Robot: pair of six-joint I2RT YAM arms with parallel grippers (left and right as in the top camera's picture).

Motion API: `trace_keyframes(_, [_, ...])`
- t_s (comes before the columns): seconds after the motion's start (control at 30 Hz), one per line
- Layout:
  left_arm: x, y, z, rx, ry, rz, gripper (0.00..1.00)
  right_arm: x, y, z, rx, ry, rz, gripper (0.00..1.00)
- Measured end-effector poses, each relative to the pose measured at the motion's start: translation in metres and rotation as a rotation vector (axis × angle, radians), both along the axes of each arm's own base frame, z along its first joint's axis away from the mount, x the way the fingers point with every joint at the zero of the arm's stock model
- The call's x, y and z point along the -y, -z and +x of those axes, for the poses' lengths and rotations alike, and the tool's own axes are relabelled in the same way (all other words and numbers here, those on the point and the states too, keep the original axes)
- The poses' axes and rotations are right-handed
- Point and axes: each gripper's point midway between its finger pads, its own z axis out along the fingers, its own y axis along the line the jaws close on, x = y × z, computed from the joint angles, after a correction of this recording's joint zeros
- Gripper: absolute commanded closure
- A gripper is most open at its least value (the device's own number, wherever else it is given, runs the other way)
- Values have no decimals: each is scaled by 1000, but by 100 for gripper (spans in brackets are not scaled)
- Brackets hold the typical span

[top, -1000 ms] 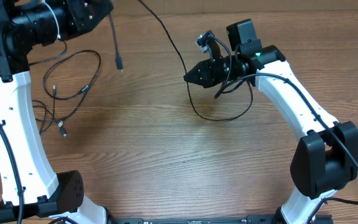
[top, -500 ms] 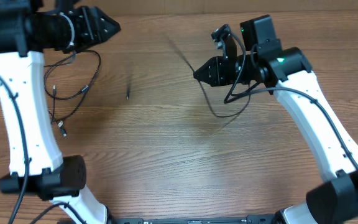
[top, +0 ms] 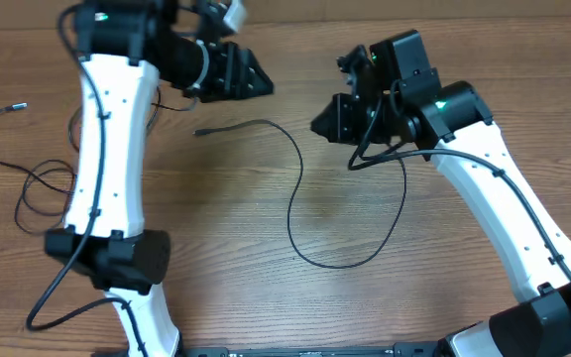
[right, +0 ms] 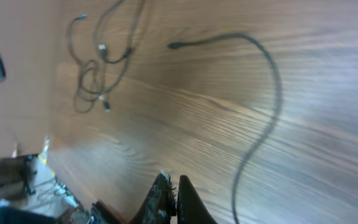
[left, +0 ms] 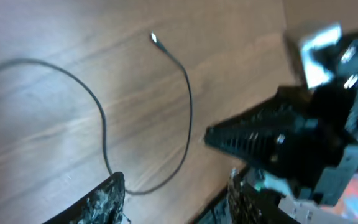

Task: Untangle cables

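Note:
Next I will lower my left gripper and draw it back onto the thin black cable's part past its plug-end bend (top: pixel 295 185) (left: pixel 102 121), because that part lies there clear of the tangle.
One thin black cable (top: pixel 291 213) lies loose on the table. Its plug end (top: pixel 198 131) is at centre left, and it sweeps in a wide loop up under my right arm. The left wrist view shows the same cable (left: pixel 188 112), and so does the right wrist view (right: pixel 272 112). More cables (top: pixel 28 183) lie tangled at the far left (right: pixel 98 68). My left gripper (top: pixel 256 81) hovers at top centre, open and empty (left: pixel 176 202). My right gripper (top: pixel 317 125) faces it, fingers shut (right: pixel 174 186). The cable runs beside its tips, and whether it is pinched is hidden.
The wooden table carries only the cables. The left arm's white link (top: pixel 107 149) stands across the left half, partly hiding the tangle. The right arm (top: pixel 494 198) spans the right side. The two grippers' tips are close together at top centre.
My left arm has swung from the top left to top centre and its gripper has opened. The cable that was stretched in the air now lies on the table in a wide loop.

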Motion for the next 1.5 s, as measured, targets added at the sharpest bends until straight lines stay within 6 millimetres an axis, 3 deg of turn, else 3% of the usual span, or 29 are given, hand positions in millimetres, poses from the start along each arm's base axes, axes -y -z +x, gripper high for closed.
trace_keyframes(0.1, [11, 19, -7, -53, 35, 52, 50, 31, 8, 8, -47, 87, -33, 75])
trace_keyframes(0.2, [13, 42, -13, -119, 26, 161, 50, 82, 14, 22, -86, 220, -63, 60])
trace_keyframes(0.33, [12, 62, -12, -146, -24, 298, 50, 139, 20, 32, -128, 370, -81, 58])
trace_keyframes(0.43, [17, 73, -8, -135, -48, 348, 50, 155, 22, 32, -140, 404, -89, 57])
trace_keyframes(0.63, [32, 115, -2, -148, -83, 432, 51, 163, 25, 29, -140, 403, -123, 51])
trace_keyframes(1.0, [42, 223, -23, -253, -84, 526, 53, 170, 30, 27, -143, 411, -171, 49])
trace_keyframes(1.3, [49, 271, -26, -182, -74, 570, 57, 171, 30, 26, -144, 413, -175, 49])
trace_keyframes(1.5, [44, 286, -26, -124, -66, 636, 57, 170, 31, 25, -142, 402, -180, 49])
